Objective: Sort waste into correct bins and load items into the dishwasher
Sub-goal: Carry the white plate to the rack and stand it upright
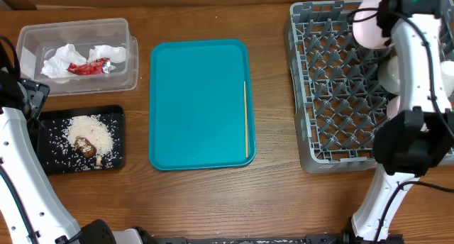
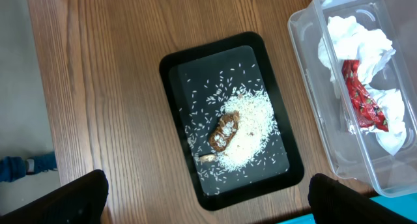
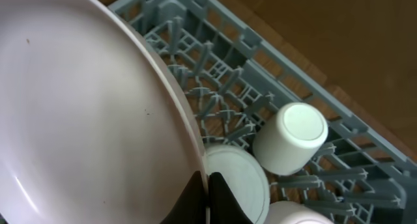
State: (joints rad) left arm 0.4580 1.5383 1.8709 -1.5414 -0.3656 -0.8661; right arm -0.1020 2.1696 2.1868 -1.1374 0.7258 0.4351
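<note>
The far pegs of the grey dish rack stand empty, so my right gripper needs to lower the upright dish into them and let go of the dish's rim.
My right gripper (image 3: pixel 207 191) is shut on the rim of the pinkish-white dish (image 3: pixel 85 113) and holds it on edge over the far part of the grey dish rack (image 1: pixel 333 95). The dish also shows in the overhead view (image 1: pixel 365 28). A small white cup (image 3: pixel 290 138) lies in the rack beside a round white piece (image 3: pixel 238 178). The thin wooden stick (image 1: pixel 245 120) lies on the teal tray (image 1: pixel 198 102). My left gripper (image 2: pixel 212 208) is open and empty above the black tray (image 2: pixel 176 68), which holds rice (image 2: pixel 251 126) and a brown lump (image 2: pixel 223 131). The clear tub (image 1: pixel 124 28) holds napkins (image 1: pixel 62 58) and the red wrapper (image 1: pixel 89 67).
The right arm (image 1: pixel 411 95) covers much of the rack's right side. The left arm (image 1: pixel 18 152) runs along the table's left edge. Bare wood lies between the teal tray and the rack.
</note>
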